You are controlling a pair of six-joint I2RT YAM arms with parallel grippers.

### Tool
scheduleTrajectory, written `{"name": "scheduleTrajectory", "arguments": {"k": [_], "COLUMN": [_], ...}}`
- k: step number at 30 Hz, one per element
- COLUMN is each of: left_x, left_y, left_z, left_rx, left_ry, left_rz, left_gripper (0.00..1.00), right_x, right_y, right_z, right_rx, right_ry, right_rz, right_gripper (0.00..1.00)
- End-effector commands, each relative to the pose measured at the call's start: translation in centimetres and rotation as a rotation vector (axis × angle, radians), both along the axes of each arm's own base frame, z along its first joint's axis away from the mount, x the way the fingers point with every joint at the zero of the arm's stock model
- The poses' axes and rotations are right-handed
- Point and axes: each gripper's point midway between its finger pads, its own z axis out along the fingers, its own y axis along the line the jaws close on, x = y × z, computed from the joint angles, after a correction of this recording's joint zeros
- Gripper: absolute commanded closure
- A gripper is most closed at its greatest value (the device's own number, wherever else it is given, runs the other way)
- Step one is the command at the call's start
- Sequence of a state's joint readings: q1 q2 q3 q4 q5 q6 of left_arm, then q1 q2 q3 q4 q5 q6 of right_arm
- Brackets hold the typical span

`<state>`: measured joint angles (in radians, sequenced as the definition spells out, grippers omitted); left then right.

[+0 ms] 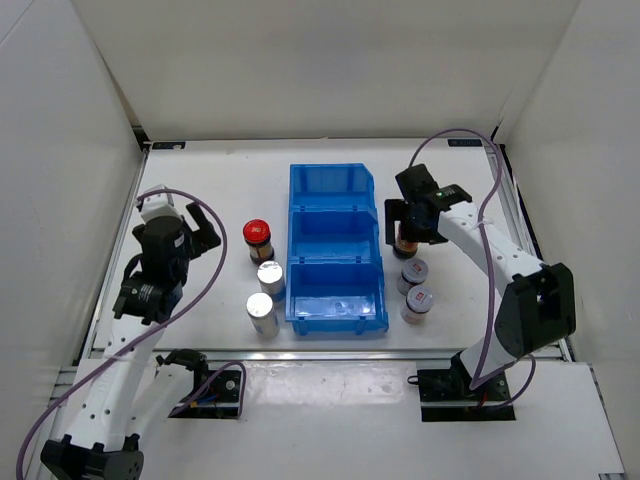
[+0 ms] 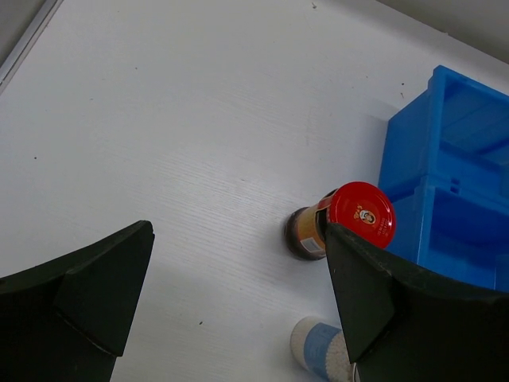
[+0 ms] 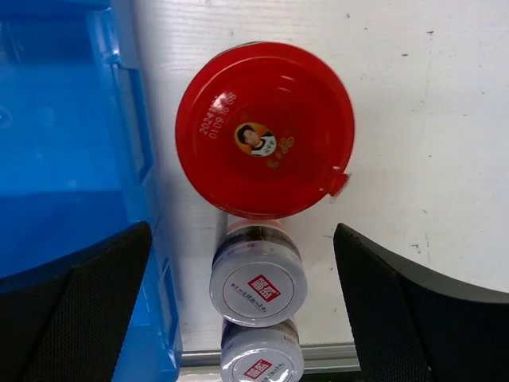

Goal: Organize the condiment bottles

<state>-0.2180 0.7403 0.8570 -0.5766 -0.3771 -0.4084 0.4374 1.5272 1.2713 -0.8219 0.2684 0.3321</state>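
Note:
The robot's right gripper should slide outward, get its fingers around the jar's red cap [image 3: 265, 130] and close there, because the cap is still beyond its open fingers in the right wrist view.
Left of the blue bin [image 1: 335, 205], a red-capped dark jar [image 1: 257, 236] stands with two silver-topped jars [image 1: 270, 275] [image 1: 261, 312] in front of it. My left gripper [image 1: 197, 234] is open and empty, left of them. In the left wrist view its jaws [image 2: 238, 239] stand wide apart, short of the red-capped jar [image 2: 362, 213] and one silver-topped jar [image 2: 318, 350]. My right gripper [image 1: 410, 226] is open over the second red-capped jar [image 1: 404, 245]. In the right wrist view this gripper [image 3: 241, 235] hangs above the red cap [image 3: 265, 130], with two grey-lidded jars [image 3: 258, 284] [image 3: 261, 362] in front of it.
The bin has three compartments and no jars in it; its wall shows in the left wrist view [image 2: 453, 159] and close beside the right-hand jars [image 3: 64, 119]. The two grey-lidded jars [image 1: 414, 272] [image 1: 418, 300] stand near the table's front edge. White walls enclose the table.

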Motion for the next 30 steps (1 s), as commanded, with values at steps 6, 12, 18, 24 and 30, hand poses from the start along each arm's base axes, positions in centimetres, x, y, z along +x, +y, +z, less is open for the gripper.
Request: {"name": "scheduleTrajectory", "arguments": {"k": [6,12,18,24,30], "left_x": [0.2,0.2,0.2,0.2,0.3], "left_y": [-0.6,-0.4,-0.2,-0.2,-0.4], "left_z": [-1.0,-1.0,-1.0,-1.0,-1.2], "left_rx": [-0.008,-0.004,0.008,0.008,0.006], "left_ry": [0.034,0.034,0.034,0.034,0.044], "left_rz": [-0.023,-0.014,-0.01,-0.01,-0.018], "left_gripper": [0.0,0.0,0.0,0.0,0.0], "right_x": [2.4,5.0,6.4,7.7,11.6], "right_y": [-0.6,-0.9,-0.5,-1.3,1.1], "right_z": [0.3,-1.4,-0.9,2.7,11.6], "right_rx": [-0.019,-0.002,0.019,0.004,0.084], "right_ry": [-0.056,-0.009,-0.029,-0.147,-0.377], "right_rz": [-0.066,-0.103,-0.107,-0.14,-0.119], "right_gripper": [0.02,0.06,0.25,0.73,0.99]}}
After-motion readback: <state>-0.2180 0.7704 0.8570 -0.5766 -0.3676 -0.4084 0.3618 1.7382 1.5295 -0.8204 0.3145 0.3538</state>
